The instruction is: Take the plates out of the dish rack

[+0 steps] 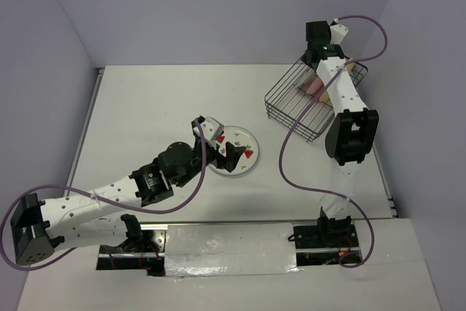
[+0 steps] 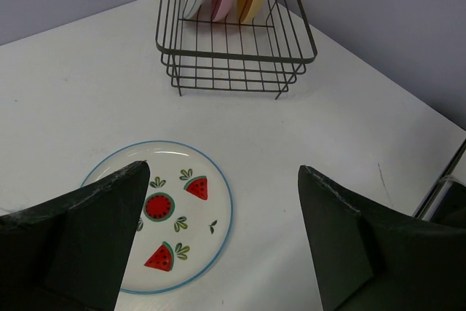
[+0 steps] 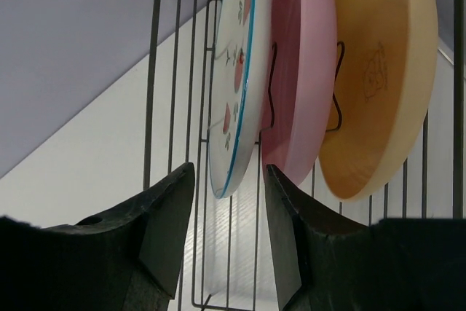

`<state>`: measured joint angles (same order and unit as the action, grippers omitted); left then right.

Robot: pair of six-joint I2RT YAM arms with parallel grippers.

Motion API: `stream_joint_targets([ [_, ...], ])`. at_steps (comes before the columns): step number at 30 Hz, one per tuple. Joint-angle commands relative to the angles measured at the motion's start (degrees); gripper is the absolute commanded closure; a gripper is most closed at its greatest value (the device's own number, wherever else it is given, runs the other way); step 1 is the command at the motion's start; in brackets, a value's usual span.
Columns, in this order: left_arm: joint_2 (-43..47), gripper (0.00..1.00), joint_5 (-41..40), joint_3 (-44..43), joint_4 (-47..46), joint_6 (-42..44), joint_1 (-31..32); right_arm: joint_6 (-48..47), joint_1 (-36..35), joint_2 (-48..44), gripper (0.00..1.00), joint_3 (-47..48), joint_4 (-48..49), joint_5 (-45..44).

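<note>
My right gripper needs to go down farther over both sides of the white plate's near rim next, because only the ends of my fingers are on either side of that rim.
The black wire dish rack [image 1: 290,107] stands at the back right of the table. Three plates stand upright in it: a white one with a blue rim and red prints [image 3: 237,71], a pink one [image 3: 302,63] and a yellow-orange one [image 3: 378,78]. My right gripper [image 3: 227,169] hangs over the rack, open, its fingers on either side of the white plate's near edge without touching it. A second white plate with watermelon prints [image 2: 175,216] lies flat on the table. My left gripper [image 2: 223,169] hovers high above it, wide open and empty.
The rack [image 2: 237,56] shows at the far end of the left wrist view, its wires around all three standing plates. My right arm [image 1: 342,107] reaches over the rack's right side. A purple cable [image 1: 291,165] loops over the table between plate and rack.
</note>
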<state>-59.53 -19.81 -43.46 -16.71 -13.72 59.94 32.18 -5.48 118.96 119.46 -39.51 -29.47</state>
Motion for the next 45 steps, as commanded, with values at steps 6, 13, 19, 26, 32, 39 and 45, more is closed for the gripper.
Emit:
stream_joint_targets([
  [6, -0.9, 0.05, -3.0, -1.0, -1.9, 0.4, 0.3, 0.8, 0.5, 0.7, 0.5, 0.2, 2.6, -0.5],
  [13, -0.6, 0.06, -4.4, -1.4, -1.1, 0.1, 0.3, 1.7, 1.3, 3.4, 0.5, 2.1, 1.6, -0.1],
  [19, 0.2, 0.05, -5.7, -0.7, -1.4, -0.2, 0.3, 1.8, 1.9, 5.2, 0.5, 3.3, 2.8, 0.1],
  [26, -0.9, 0.06, -6.7, -1.4, -0.7, 0.0, 0.3, 1.9, 3.1, 10.1, 0.5, 9.2, 1.0, 1.3],
  [32, -1.4, 0.06, -7.8, -1.6, -0.4, 0.4, 0.3, 1.0, 3.5, 9.7, 0.57, 7.4, 3.3, 1.8],
  [39, -0.9, 0.06, -8.5, -1.5, -0.3, 0.5, 0.3, -0.2, 3.5, 9.7, 0.77, 7.7, 3.3, 2.6],
  [45, -0.8, 0.06, -8.8, -1.3, -0.4, 0.6, 0.3, 0.2, 3.5, 8.5, 1.0, 7.5, 2.6, 3.1],
])
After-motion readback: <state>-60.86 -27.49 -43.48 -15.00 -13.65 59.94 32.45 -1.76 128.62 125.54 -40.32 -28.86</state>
